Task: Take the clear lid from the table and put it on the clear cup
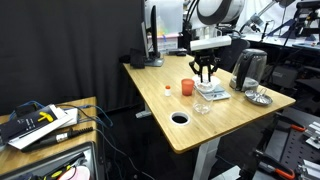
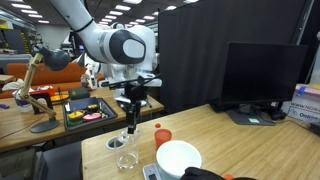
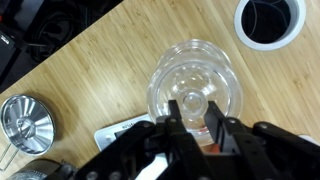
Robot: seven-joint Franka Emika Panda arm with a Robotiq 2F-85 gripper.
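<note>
Next, before opening, my gripper brings the clear lid down onto the cup's rim. The lid still hangs just above the cup's open top (image 1: 202, 97) (image 3: 195, 79).
My gripper (image 3: 194, 112) points down, its fingers close together on the small centre of the clear lid (image 3: 193, 68), a round see-through disc with rings. In an exterior view the gripper (image 2: 131, 127) holds the lid (image 2: 122, 143) just above the short clear cup (image 2: 127, 160). In an exterior view the gripper (image 1: 205, 78) hangs over the table above the clear cup (image 1: 203, 105). In the wrist view I cannot tell the cup apart from the lid over it.
An orange cup (image 1: 187, 88) stands beside the gripper. A shiny metal dish (image 1: 259, 98) and a grey jug (image 1: 250, 68) stand near the table's end; the dish also shows in the wrist view (image 3: 27, 124). A cable hole (image 3: 270, 20) lies nearby. A white bowl (image 2: 178, 157) shows.
</note>
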